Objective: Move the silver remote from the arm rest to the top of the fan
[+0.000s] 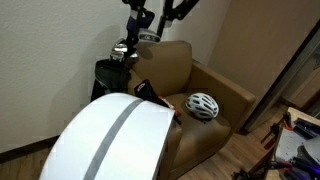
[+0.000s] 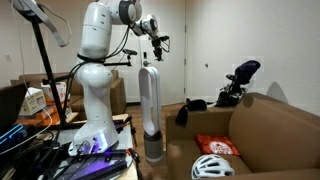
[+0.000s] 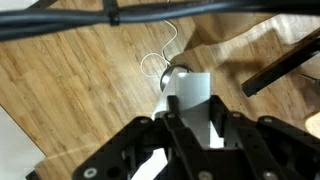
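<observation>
The silver remote is still hanging clear above the fan's top. So next my gripper should turn and move down toward the fan's rounded top below it.
The fan is a tall white tower with a grey band; its rounded top fills the foreground of an exterior view [image 1: 110, 140], and it stands upright beside the robot in an exterior view [image 2: 150, 110]. My gripper [image 1: 148, 42] [image 2: 158, 48] hangs beyond the fan's top in the first exterior view. In the wrist view the gripper [image 3: 190, 128] is shut on the silver remote [image 3: 190, 100], a flat grey slab between the fingers, with the fan's lower body [image 3: 170, 75] below it. The remote shows as a small silver patch in the jaws [image 1: 148, 37].
A brown armchair [image 1: 205, 75] stands beyond the fan, with a white vented helmet [image 1: 203, 105] [image 2: 212, 167] on its seat and a black-and-red object [image 1: 150, 93] on its arm rest. A golf bag [image 1: 115, 60] stands behind it. The floor is wood [image 3: 70, 80].
</observation>
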You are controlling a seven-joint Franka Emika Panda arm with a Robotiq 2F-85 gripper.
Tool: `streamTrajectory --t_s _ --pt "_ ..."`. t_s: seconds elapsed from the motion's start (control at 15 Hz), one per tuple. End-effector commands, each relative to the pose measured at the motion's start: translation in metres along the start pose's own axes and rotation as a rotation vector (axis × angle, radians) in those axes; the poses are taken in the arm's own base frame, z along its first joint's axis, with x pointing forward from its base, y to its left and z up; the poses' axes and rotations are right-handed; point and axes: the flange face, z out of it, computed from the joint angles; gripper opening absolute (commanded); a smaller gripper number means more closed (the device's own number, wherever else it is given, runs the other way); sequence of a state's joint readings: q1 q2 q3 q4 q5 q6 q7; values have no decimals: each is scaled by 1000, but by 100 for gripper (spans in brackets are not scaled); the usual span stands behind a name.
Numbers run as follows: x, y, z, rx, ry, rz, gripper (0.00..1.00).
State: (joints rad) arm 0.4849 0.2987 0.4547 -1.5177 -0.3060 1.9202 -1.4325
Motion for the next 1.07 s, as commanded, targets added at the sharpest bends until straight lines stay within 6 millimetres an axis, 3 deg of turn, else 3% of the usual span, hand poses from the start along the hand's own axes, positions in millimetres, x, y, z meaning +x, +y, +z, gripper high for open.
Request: streamTrajectory --t_s 0.0,0.2,0.27,0.47,0.53,1.0 --pt "33 8 -6 8 61 -187 10" --pt "45 8 -2 2 64 -314 10" --pt "46 6 -1 0 39 -242 35" --pt "47 6 3 3 43 -282 35" --pt "47 6 3 3 43 -284 11" --pt "89 26 6 -24 36 -609 11"
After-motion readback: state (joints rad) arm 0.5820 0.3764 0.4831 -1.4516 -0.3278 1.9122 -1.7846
